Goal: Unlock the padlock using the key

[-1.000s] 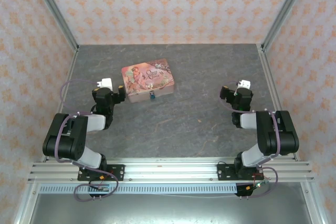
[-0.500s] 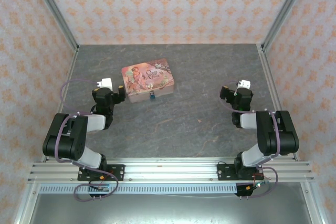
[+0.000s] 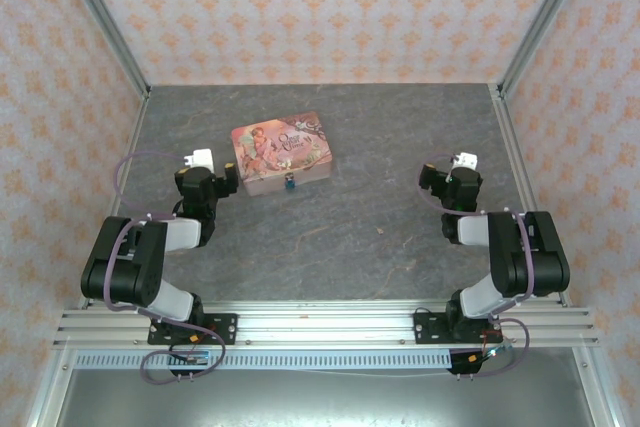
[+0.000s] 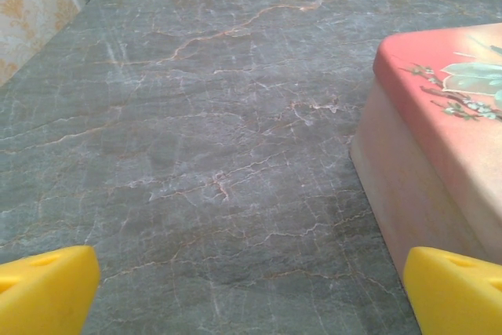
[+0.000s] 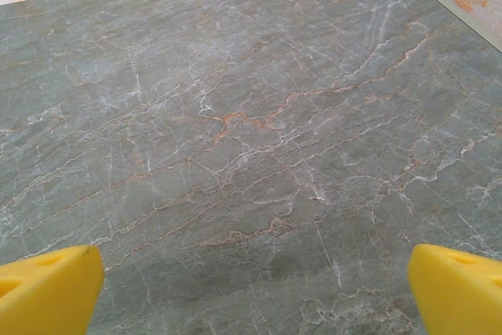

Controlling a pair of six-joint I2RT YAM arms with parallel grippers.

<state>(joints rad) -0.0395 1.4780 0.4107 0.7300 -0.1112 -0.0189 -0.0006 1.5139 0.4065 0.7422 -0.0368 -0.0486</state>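
The right gripper moves back and toward the table's middle next, tilting down onto the key's round head (image 3: 380,231), as the key lies below it, nearer the bar.
The padlock (image 3: 290,184) is a tiny blue body hanging at the front wall of the pink illustrated tin (image 3: 282,152), left of the table's middle. The key (image 3: 381,232) is a brownish speck lying on the grey stone surface, right of centre and nearer the arms. My left gripper (image 3: 207,179) hovers just left of the tin, open, with bare table between its yellow fingertips (image 4: 47,292); the tin's corner (image 4: 439,154) shows on that view's right. My right gripper (image 3: 449,183) sits folded at the right, open over bare stone (image 5: 255,292).
Patterned walls and metal posts close in the table (image 3: 400,137) on three sides. The arm bases stand on a rail (image 3: 320,325) at the near edge. Open stone lies between the two grippers and behind the tin.
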